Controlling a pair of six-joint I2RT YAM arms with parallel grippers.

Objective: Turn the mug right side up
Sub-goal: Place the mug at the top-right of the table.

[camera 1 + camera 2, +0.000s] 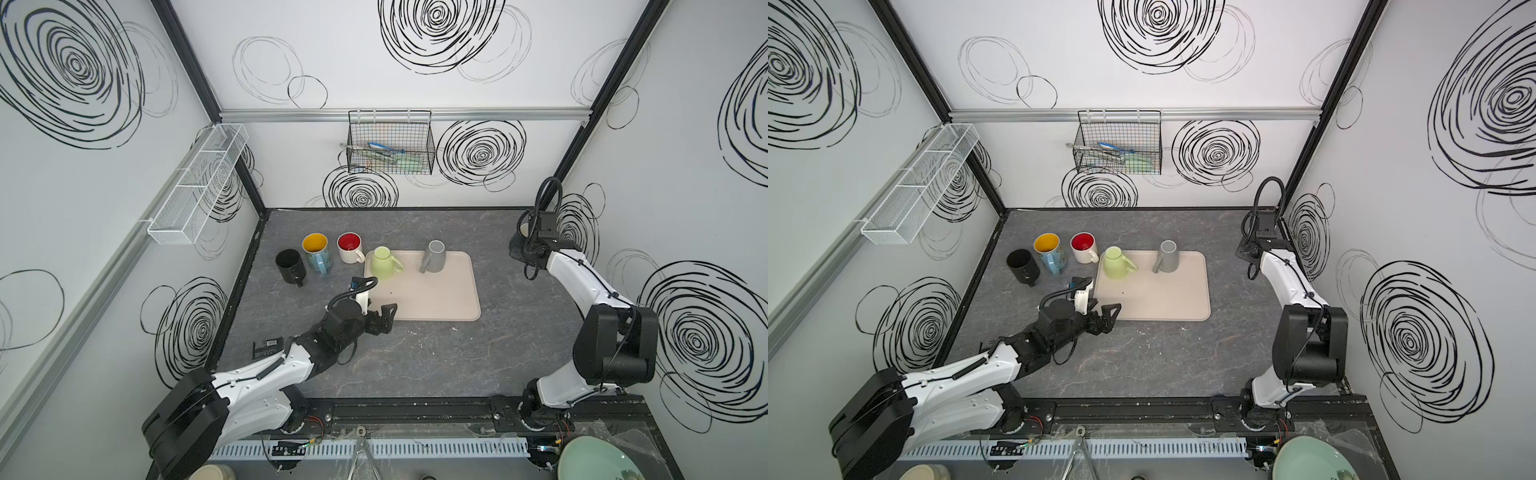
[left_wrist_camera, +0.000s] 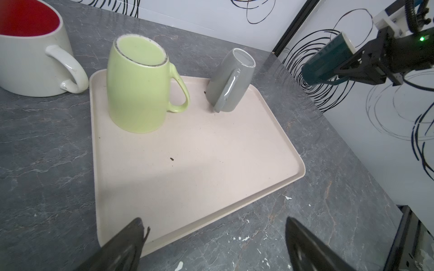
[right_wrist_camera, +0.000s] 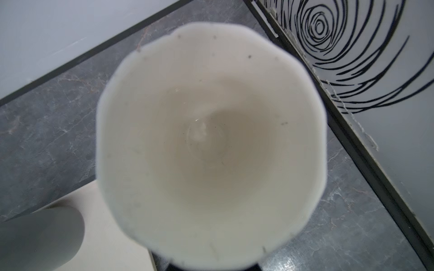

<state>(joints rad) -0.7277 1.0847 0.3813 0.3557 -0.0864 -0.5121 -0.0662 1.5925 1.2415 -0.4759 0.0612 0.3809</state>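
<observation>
The dark teal mug [image 1: 518,247] still hangs slanted. My right gripper will lower it, tilt it upright onto the bare counter beside the tray and let it go.
Two mugs stand upside down on the beige tray [image 1: 436,299] [image 2: 211,164]: a light green mug [image 1: 384,262] [image 1: 1116,262] [image 2: 138,86] at its back left and a grey mug [image 1: 434,257] [image 1: 1168,257] [image 2: 231,81] at its back middle. My left gripper [image 1: 380,318] [image 2: 213,220] hovers open over the tray's front left corner, with nothing between its fingers. By the back right wall my right gripper [image 1: 527,245] [image 2: 340,68] is shut on a dark teal mug [image 1: 518,247] [image 2: 326,63]. That mug is off the counter and tilted. Its white inside [image 3: 211,140] fills the right wrist view.
Three upright mugs stand left of the tray: black [image 1: 290,265], blue with a yellow inside [image 1: 316,252], and white with a red inside [image 1: 350,247] [image 2: 30,58]. A black wire basket [image 1: 390,143] hangs on the back wall, a white mesh shelf [image 1: 199,183] on the left wall.
</observation>
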